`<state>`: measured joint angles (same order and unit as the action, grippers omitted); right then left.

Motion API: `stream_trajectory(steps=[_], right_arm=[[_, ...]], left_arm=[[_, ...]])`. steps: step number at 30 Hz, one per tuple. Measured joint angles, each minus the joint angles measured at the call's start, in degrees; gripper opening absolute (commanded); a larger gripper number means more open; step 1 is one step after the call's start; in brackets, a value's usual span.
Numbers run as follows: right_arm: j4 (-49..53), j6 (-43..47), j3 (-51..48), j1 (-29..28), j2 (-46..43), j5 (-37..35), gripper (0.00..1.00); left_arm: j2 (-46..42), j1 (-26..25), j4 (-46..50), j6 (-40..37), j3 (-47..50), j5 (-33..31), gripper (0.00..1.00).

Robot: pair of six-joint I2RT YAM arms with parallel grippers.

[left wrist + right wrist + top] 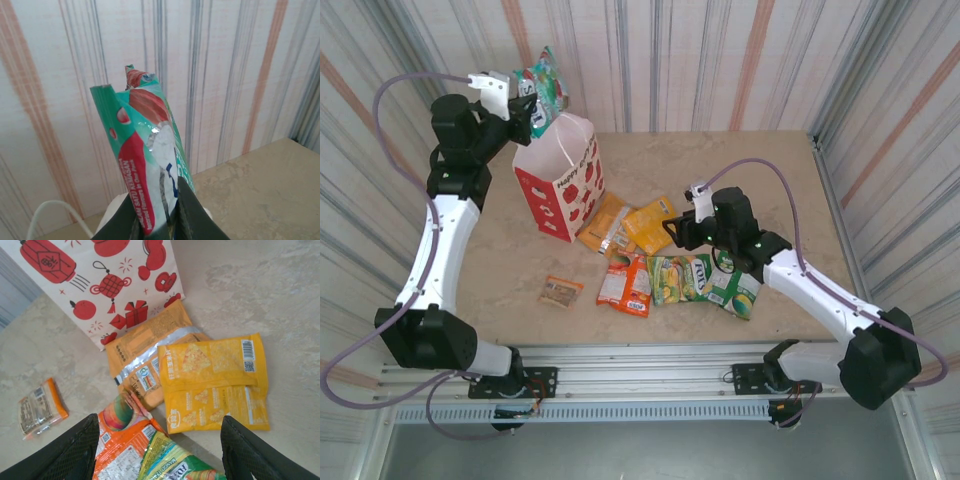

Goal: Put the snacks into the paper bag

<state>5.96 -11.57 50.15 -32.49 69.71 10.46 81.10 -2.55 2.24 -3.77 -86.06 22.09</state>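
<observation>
The left gripper lowers the upright teal and red packet (546, 88) into the paper bag's open top (556, 150) next and releases it, since that open top lies below the gripper.
High at the back left, my left gripper (525, 110) (157, 215) is shut on a teal and red snack packet (546, 88) (150, 165), held upright just above the open top of the paper bag (563, 185) (110, 285). The bag is white with red prints and stands upright. The other snacks lie flat in front of it: a yellow packet (648, 225) (215, 385), an orange-yellow one (603, 225) (145, 347), an orange one (625, 283) (120, 440), green mango packets (680, 278) (175, 462) and a small brown one (561, 291) (40, 407). My right gripper (695, 235) (159, 419) hovers open over the orange and yellow packets, holding nothing.
The table's right edge (835, 210) runs along a striped wall. Bare tabletop (770, 190) lies right of the packets and near the front left (500, 290). A purple cable (760, 165) loops above my right arm.
</observation>
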Motion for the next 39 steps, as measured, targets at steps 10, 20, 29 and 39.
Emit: stream_trajectory(steps=[10, 20, 29, 39], right_arm=[[-0.3, 0.0, 0.7, -0.5, 0.6, 0.0, 0.65], [-0.3, 0.0, 0.7, -0.7, 0.7, 0.0, 0.65], [1.7, -1.9, 1.2, -0.7, 0.7, -0.2, 0.67], [10.9, -11.2, 9.7, -0.9, 4.0, 1.9, 0.61]], left_arm=[[-0.9, 1.0, -1.0, -0.2, 5.4, -1.1, 0.08], [0.2, 1.0, -1.8, -2.7, 10.8, -0.5, 0.22], [1.8, 1.0, 1.2, -1.9, 7.2, -0.9, 0.58], [-4.4, 0.9, 19.4, 3.4, -0.5, -1.8, 0.56]])
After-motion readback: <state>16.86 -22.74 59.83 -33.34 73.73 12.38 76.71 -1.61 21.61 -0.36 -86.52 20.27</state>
